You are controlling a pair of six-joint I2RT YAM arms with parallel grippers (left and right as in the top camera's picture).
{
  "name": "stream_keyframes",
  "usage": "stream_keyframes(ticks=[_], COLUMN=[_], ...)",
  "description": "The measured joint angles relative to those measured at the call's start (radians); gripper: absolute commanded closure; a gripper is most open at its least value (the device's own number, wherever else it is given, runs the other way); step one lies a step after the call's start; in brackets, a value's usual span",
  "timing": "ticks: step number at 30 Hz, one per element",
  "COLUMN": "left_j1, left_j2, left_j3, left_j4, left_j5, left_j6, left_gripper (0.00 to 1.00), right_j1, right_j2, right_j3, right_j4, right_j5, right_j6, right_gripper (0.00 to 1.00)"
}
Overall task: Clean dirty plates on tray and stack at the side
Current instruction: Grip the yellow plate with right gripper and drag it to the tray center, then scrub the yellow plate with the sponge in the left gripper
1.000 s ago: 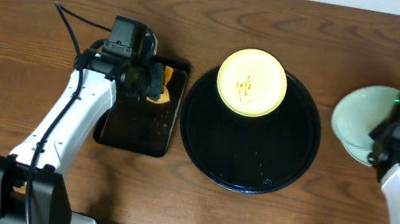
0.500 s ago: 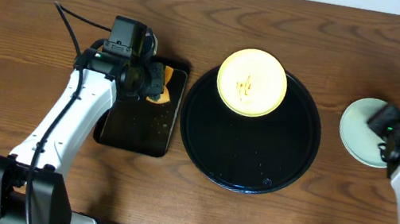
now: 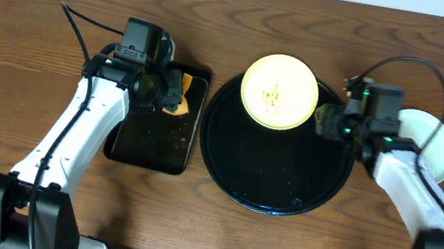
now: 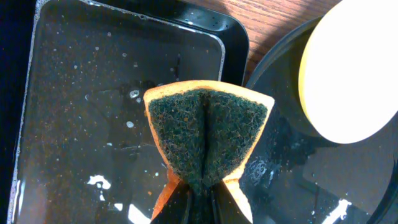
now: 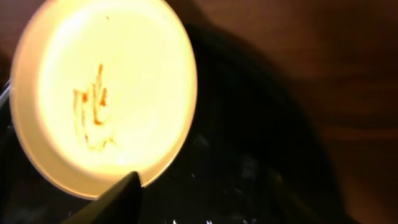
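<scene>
My right gripper should go down next onto the plate's rim on the side away from the sponge [image 4: 208, 134], because the plate is still smeared and my left gripper holds the sponge.
A pale yellow dirty plate [image 3: 279, 92] [image 5: 102, 93] with an orange-brown smear lies at the far edge of the round black tray [image 3: 277, 173]. My right gripper [image 3: 327, 121] [image 5: 205, 186] hovers over the tray just right of that plate, open and holding nothing; one fingertip [image 5: 121, 193] shows at the plate's rim. A pale plate [image 3: 433, 145] rests on the side, on another plate, partly hidden by the right arm. My left gripper [image 3: 169, 91] [image 4: 199, 190] is shut on a folded orange sponge [image 4: 208, 134] with a green scouring face.
A smaller rectangular black tray [image 3: 153, 136] [image 4: 93, 93], wet with droplets, lies left of the round tray under the sponge. A black cable [image 3: 427, 72] loops above the right arm. Dark wood tabletop [image 3: 21, 39] surrounds both trays.
The right gripper set the pale plate down on another plate at the right, opened, and swung left over the round tray to the yellow plate. The left arm has not moved.
</scene>
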Motion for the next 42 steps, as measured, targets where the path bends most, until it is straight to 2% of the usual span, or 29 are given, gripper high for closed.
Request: stream_keyframes(ticks=[3,7,14,20,27,37,42], left_j1=[0.000,0.000,0.000,-0.002,-0.069,-0.313,-0.416], left_j2=[0.000,0.000,0.000,0.000,0.000,0.010,0.083], left_j3=[0.000,0.000,0.000,0.000,0.000,0.000,0.000], left_j4=[0.000,0.000,-0.001,-0.001,0.019,0.130,0.188], left_j5=[0.000,0.000,0.000,0.000,0.026,0.048,0.052], left_j6=[0.000,0.000,0.000,0.000,0.000,-0.005,-0.089], left_gripper=[0.92,0.93,0.92,0.92,0.93,0.93,0.92], right_j1=[0.016,0.032,0.046,0.046,0.053,0.115,0.124], right_j2=[0.092,0.172,0.216,0.216,0.156,-0.063,-0.042], right_j3=[0.000,0.001,0.002,0.010,0.022,0.017,0.008], right_j4=[0.091,0.199,0.228,0.157,-0.051,-0.322,-0.364], right_j5=[0.004,-0.023,-0.061,-0.069,-0.074,0.042,0.068], right_j6=[0.047,0.092,0.145,0.155,0.105,0.070,0.072], right_gripper=[0.54,0.56,0.83,0.98,0.99,0.99,0.99])
